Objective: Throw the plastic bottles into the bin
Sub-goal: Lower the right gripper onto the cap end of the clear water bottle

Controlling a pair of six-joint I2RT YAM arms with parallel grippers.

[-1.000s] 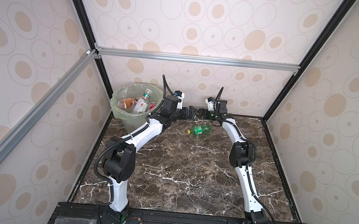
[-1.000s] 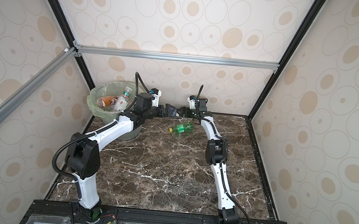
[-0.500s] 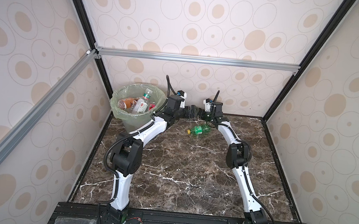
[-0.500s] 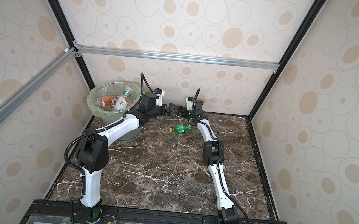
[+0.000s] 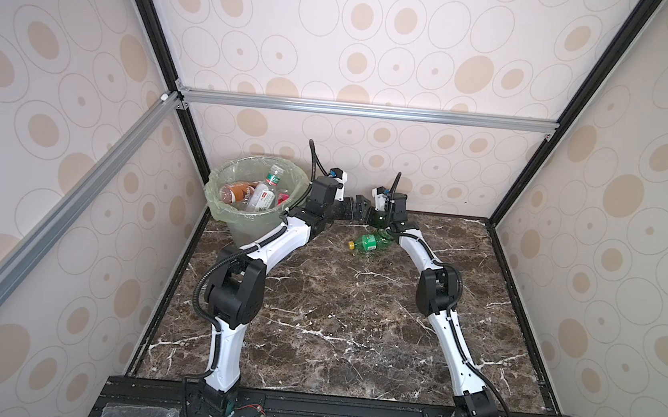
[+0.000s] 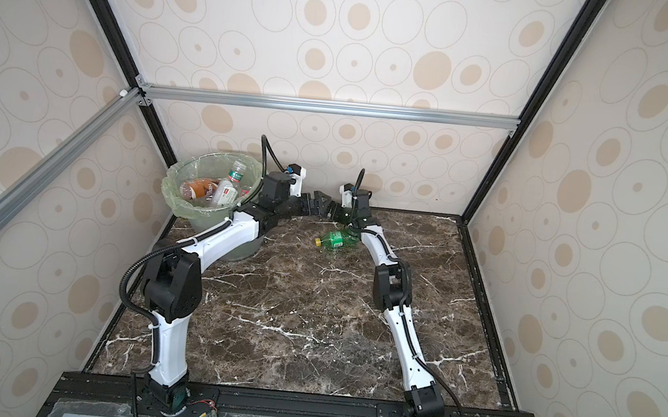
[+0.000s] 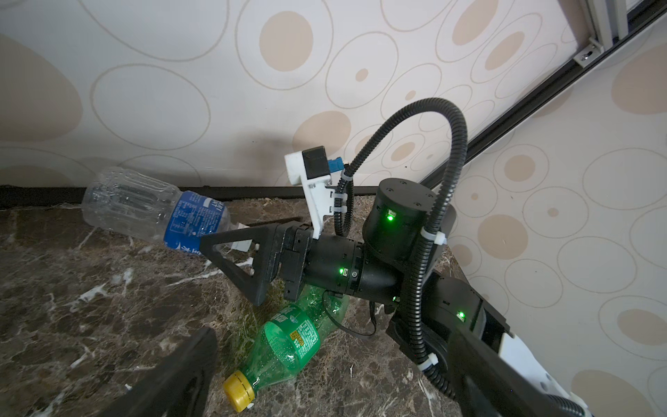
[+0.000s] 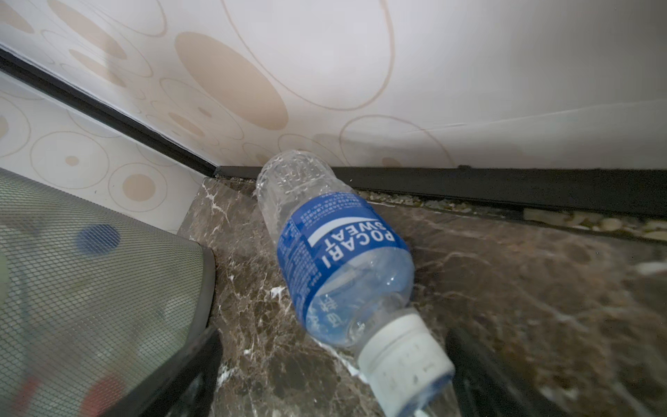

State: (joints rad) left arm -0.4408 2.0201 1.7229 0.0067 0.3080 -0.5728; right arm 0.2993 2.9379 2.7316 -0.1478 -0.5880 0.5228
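Note:
My right gripper will lower, ease binward and close its fingers on the bottle's white cap [image 8: 405, 363], as that narrow end is already between them.
The bin [image 5: 215, 206] [image 6: 170, 198] stands in the back left corner with several plastic bottles inside. A green bottle [image 5: 368, 242] [image 6: 335, 239] [image 7: 288, 343] with a yellow cap lies on the marble. A clear bottle with a blue label [image 7: 155, 213] [image 8: 339, 252] lies against the back wall, hidden in both top views. My right gripper [image 8: 334, 379] [image 5: 368, 213] [image 7: 216, 252] is open, and the blue-labelled bottle's white cap sits between its fingers. My left gripper [image 7: 325, 390] [image 5: 352, 210] [image 6: 318, 204] is open well above the green bottle's cap end, facing the right gripper.
The back wall [image 5: 369, 167] rises directly behind both grippers. The bin's meshed side [image 8: 90, 289] is close beside the right gripper. The two grippers nearly touch tip to tip in the top views, but the left one is well above the right. Bare marble [image 5: 334, 322] stretches toward the front edge.
The right gripper has crept left along the back wall toward the left gripper. The left arm's elbow has shifted right. The green bottle has not moved.

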